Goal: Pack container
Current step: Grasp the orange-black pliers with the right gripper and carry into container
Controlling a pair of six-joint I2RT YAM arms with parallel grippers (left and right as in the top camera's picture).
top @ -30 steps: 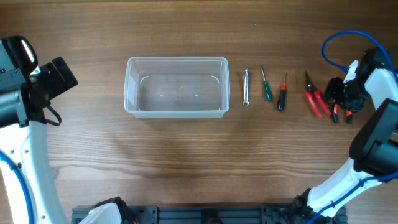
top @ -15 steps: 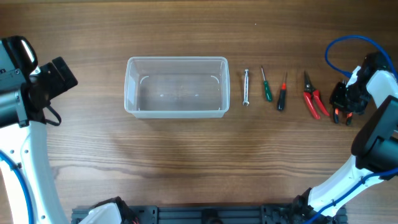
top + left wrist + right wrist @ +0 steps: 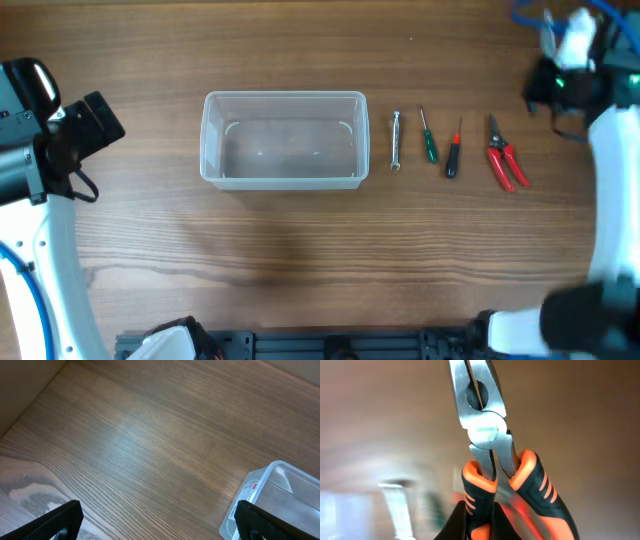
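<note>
Next, my right gripper carries the pliers to the left in the overhead view and down into the clear container to release them, since the container's bottom is bare.
The clear container stands left of the table's middle with nothing in it; its corner shows in the left wrist view. Orange-and-black pliers hang in the air, steel jaws pointing away, with my right gripper shut on one handle. In the overhead view that gripper is raised and blurred at the far right back, and the pliers cannot be made out. My left gripper is open over bare wood left of the container, seen from overhead at the left edge.
In a row right of the container lie a silver tool, a green-handled screwdriver, a red-and-black screwdriver and red-handled pliers. A blue cable loops at the top right corner.
My right gripper shut on the orange-and-black pliers beside the red ones, lifted them off the table and swung up toward the back right. The left arm stayed still.
</note>
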